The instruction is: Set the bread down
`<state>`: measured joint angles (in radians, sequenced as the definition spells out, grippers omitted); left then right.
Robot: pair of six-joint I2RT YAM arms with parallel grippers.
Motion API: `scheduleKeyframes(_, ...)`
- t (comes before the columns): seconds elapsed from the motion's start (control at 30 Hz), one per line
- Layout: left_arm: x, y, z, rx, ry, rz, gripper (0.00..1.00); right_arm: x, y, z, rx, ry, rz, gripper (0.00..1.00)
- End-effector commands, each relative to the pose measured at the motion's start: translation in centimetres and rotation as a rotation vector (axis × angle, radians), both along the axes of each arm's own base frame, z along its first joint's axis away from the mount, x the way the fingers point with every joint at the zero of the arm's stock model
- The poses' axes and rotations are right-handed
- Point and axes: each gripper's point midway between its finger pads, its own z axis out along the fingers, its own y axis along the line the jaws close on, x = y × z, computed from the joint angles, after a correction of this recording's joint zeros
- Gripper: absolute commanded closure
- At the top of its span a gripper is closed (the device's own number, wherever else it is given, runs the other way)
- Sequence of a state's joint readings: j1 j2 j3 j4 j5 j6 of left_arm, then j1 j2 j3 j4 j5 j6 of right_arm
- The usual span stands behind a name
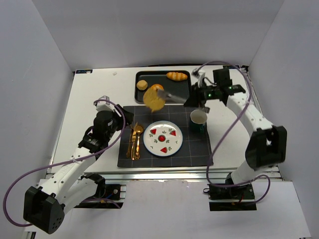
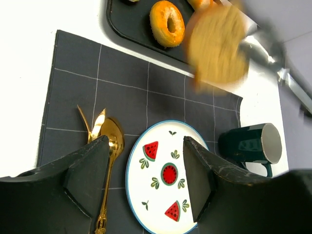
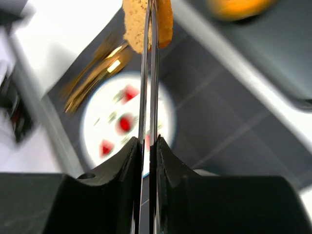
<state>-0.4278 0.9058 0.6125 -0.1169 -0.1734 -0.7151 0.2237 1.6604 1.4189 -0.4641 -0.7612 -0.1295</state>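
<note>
I need to move my right gripper back and down to put the bread [image 1: 154, 99] onto the white watermelon plate [image 1: 163, 139], since the plate is bare, and then let the metal tongs spread to release the bread.
My right gripper [image 1: 195, 97] [image 3: 150, 146] is shut on metal tongs [image 1: 173, 95] [image 3: 148, 92]. The tongs pinch a round flat golden bread [image 1: 154, 99] [image 3: 146, 22] and hold it in the air above the far edge of the dark placemat [image 1: 199, 149], near the tray's front rim. The bread also shows, blurred, in the left wrist view [image 2: 217, 46]. The white watermelon plate [image 1: 163, 139] [image 2: 165, 175] [image 3: 124, 122] lies bare on the placemat. My left gripper [image 1: 127, 118] [image 2: 146, 180] is open and empty, left of the plate.
A black tray [image 1: 182, 88] at the back holds a long roll [image 1: 176, 75], a small bun [image 1: 142, 84] and a doughnut [image 2: 167, 23]. A dark green mug [image 1: 198, 121] [image 2: 251, 144] stands right of the plate. A gold spoon [image 1: 135, 141] [image 2: 109, 136] and fork lie left of it.
</note>
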Motion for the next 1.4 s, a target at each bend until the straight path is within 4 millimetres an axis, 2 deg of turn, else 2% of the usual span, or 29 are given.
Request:
scheduleKeyframes(0.0,0.3,0.2,1.6,-0.011,-0.058,0.011,0.29,-7.0,1.4,1.6,0.006,-0.123,0.231,1.0)
scheduleKeyframes(0.03,0.3,0.1,1.6,-0.014,-0.06,0.007,0.29,-8.6,1.2,-0.3,-0.018,-0.09,0.249,1.0)
scheduleKeyframes(0.1,0.3,-0.1,1.7,-0.016,-0.065,-0.001,0.29,-10.8,0.7,-1.2,-0.061,-0.112,0.298,1.0)
scheduleKeyframes(0.13,0.3,0.0,1.6,-0.014,-0.064,-0.002,0.29,-11.9,0.3,-2.6,-0.08,-0.077,0.306,1.0)
scheduleKeyframes(0.2,0.3,-0.1,1.5,-0.016,-0.067,-0.008,0.29,-13.3,-0.2,-3.4,-0.114,-0.074,0.327,1.0)
scheduleKeyframes(0.23,0.3,-0.1,1.5,-0.017,-0.069,-0.008,0.29,-14.2,-0.6,-4.6,-0.133,-0.05,0.336,1.0)
scheduleKeyframes(0.37,0.2,-0.2,1.4,-0.031,-0.073,-0.009,0.29,-15.9,-1.2,-6.3,-0.192,-0.038,0.361,1.0)
scheduleKeyframes(0.47,0.0,-0.1,1.3,-0.035,-0.076,-0.007,0.29,-16.1,-1.5,-7.2,-0.221,-0.019,0.358,1.0)
scheduleKeyframes(0.57,-0.1,0.0,1.4,-0.037,-0.078,-0.003,0.29,-15.1,-1.8,-7.6,-0.254,-0.028,0.319,0.91)
scheduleKeyframes(0.6,-0.2,0.0,1.3,-0.035,-0.076,-0.003,0.29,-14.6,-1.7,-7.4,-0.259,-0.042,0.305,0.84)
scheduleKeyframes(0.67,-0.3,0.2,1.3,-0.035,-0.079,0.001,0.29,-13.6,-1.7,-6.9,-0.265,-0.071,0.274,0.76)
scheduleKeyframes(0.7,-0.3,0.2,1.3,-0.036,-0.079,0.003,0.29,-13.2,-1.6,-6.6,-0.264,-0.086,0.265,0.65)
scheduleKeyframes(0.93,-0.4,0.3,1.3,-0.038,-0.082,0.005,0.29,-11.9,-0.9,-4.7,-0.24,-0.129,0.254,0.55)
scheduleKeyframes(1.07,-0.3,0.4,1.3,-0.034,-0.081,0.009,0.29,-11.0,-0.3,-3.5,-0.215,-0.15,0.248,0.55)
scheduleKeyframes(1.13,-0.3,0.3,1.3,-0.034,-0.08,0.006,0.29,-9.7,0.1,-2.6,-0.204,-0.165,0.209,0.57)
scheduleKeyframes(1.23,-0.3,0.2,1.2,-0.034,-0.078,0.003,0.29,-5.6,0.8,-1.0,-0.194,-0.172,0.068,0.67)
scheduleKeyframes(1.3,-0.1,0.1,1.3,-0.032,-0.075,0.002,0.29,-2.5,1.7,-0.4,-0.159,-0.107,-0.043,0.8)
scheduleKeyframes(1.33,-0.1,0.1,1.3,-0.029,-0.071,-0.001,0.29,-1.4,1.8,-0.4,-0.154,-0.082,-0.09,0.82)
scheduleKeyframes(1.37,-0.1,0.0,1.3,-0.027,-0.069,-0.003,0.29,0.1,2.4,-0.8,-0.143,-0.046,-0.119,0.78)
